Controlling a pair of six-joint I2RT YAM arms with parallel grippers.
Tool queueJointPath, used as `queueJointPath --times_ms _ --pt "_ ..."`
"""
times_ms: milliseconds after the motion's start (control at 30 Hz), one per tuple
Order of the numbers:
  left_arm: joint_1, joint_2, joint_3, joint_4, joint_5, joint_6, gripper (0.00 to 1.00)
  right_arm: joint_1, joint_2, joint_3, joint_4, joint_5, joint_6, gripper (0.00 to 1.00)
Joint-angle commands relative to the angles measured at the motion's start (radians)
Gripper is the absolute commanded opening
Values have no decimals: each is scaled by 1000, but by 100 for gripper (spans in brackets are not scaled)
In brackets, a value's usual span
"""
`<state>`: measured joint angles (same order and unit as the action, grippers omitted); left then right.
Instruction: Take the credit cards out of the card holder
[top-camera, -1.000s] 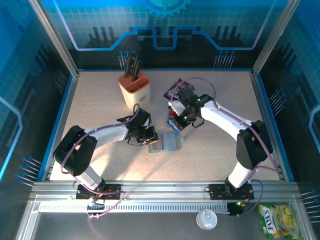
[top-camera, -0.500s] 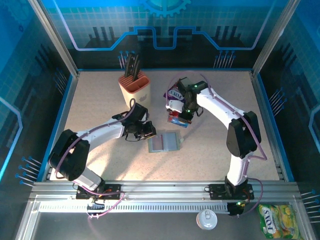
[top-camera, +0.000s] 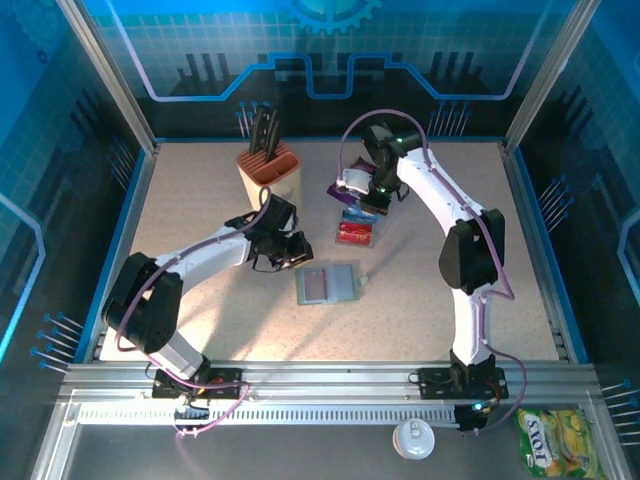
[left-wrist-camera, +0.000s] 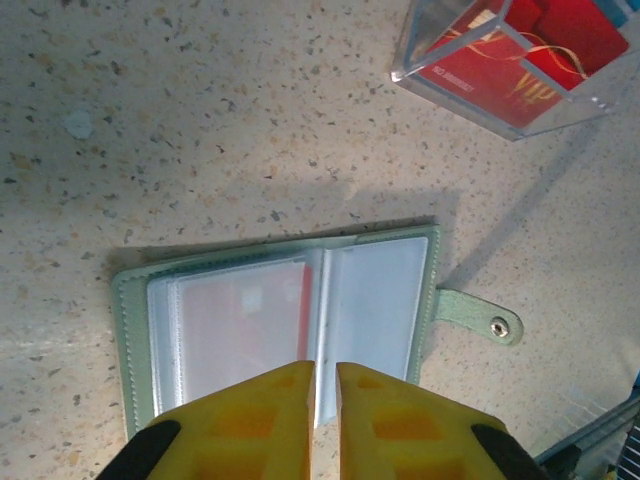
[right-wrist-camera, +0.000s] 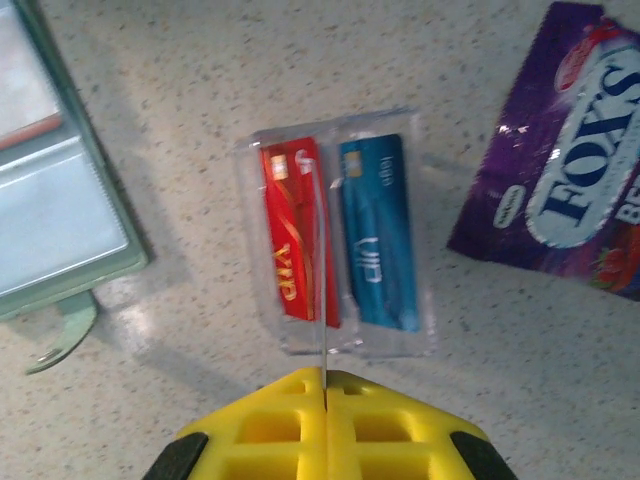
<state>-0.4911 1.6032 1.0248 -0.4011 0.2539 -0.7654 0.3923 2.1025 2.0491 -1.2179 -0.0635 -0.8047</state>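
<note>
My right gripper lowers the edge-on credit card to the blue card's side of the clear tray and releases it there next, since that spot lies below.
The card holder (top-camera: 328, 284) lies open and flat on the table; it is pale green-grey with clear sleeves (left-wrist-camera: 280, 320) (right-wrist-camera: 50, 200), and a red card (left-wrist-camera: 240, 330) shows inside its left sleeve. My left gripper (top-camera: 296, 258) (left-wrist-camera: 323, 385) hovers at the holder's far edge, its jaws a narrow slit apart with nothing between them. My right gripper (top-camera: 358, 195) (right-wrist-camera: 325, 375) is shut on a thin credit card (right-wrist-camera: 323, 280) seen edge-on. It hangs above a clear tray (top-camera: 358, 228) (left-wrist-camera: 520, 60) that holds a red card (right-wrist-camera: 295, 235) and a blue card (right-wrist-camera: 380, 235).
A purple snack packet (right-wrist-camera: 575, 180) lies just beyond the tray. The beige and orange knife block (top-camera: 270, 175) stands at the back left. A yellow packet (top-camera: 550, 440) and a can (top-camera: 413, 437) sit off the table in front.
The right arm swung from the holder's far edge toward the back and now holds its card above the clear tray. The left gripper drew slightly back from the holder.
</note>
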Motion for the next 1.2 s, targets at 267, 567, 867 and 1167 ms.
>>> queueJointPath --times_ms 267,567,867,1167 --pt "36 49 70 -60 16 35 15 -37 167 211 -100 -43 -41 0" --pt "38 71 92 -67 30 40 15 -43 197 176 -63 -27 -24 0" --pt "37 65 84 -67 35 38 15 -41 174 153 -29 -7 8 17" --pt "37 20 17 -31 36 14 16 -25 90 39 35 9 49 18"
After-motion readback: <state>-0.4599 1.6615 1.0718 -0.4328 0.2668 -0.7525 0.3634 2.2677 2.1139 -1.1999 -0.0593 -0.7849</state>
